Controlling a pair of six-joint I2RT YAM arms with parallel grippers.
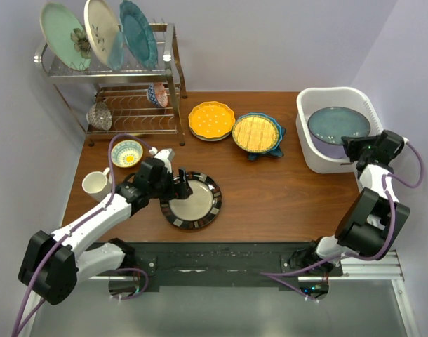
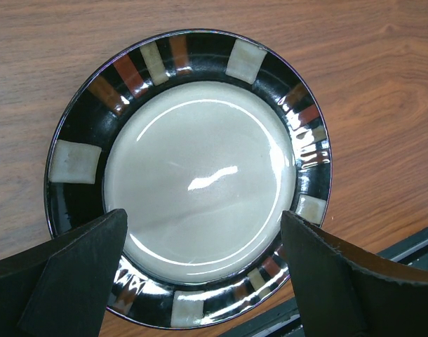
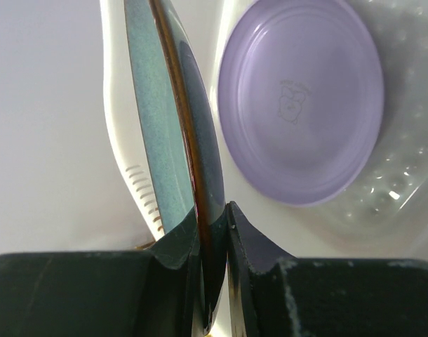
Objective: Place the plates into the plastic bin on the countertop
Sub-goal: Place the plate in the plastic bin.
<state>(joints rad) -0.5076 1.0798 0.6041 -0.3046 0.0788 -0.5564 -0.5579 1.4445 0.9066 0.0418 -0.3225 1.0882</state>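
Observation:
I need to lower the dark blue-grey plate deeper into the white plastic bin next with my right gripper, down over the lilac plate [image 3: 301, 102].
A dark plate with a striped rim and grey centre [image 1: 193, 200] [image 2: 200, 175] lies flat on the table. My left gripper [image 1: 180, 186] [image 2: 203, 232] hovers open over its near rim, one finger on each side. My right gripper [image 1: 354, 147] [image 3: 214, 210] is shut on the edge of a dark blue-grey plate [image 1: 338, 125] [image 3: 179, 140] held inside the white plastic bin [image 1: 306, 137] [image 3: 123, 154]. A lilac plate [image 3: 302, 98] lies on the bin's floor beneath it. On the far side of the table sit a yellow scalloped plate [image 1: 211, 120] and a yellow gridded plate [image 1: 256, 133].
A chrome wire rack [image 1: 168, 77] stands at the back left with three large upright plates [image 1: 102, 31]. A small patterned bowl [image 1: 127, 153] and a white mug [image 1: 96, 184] sit left of my left gripper. The wall runs close behind the bin.

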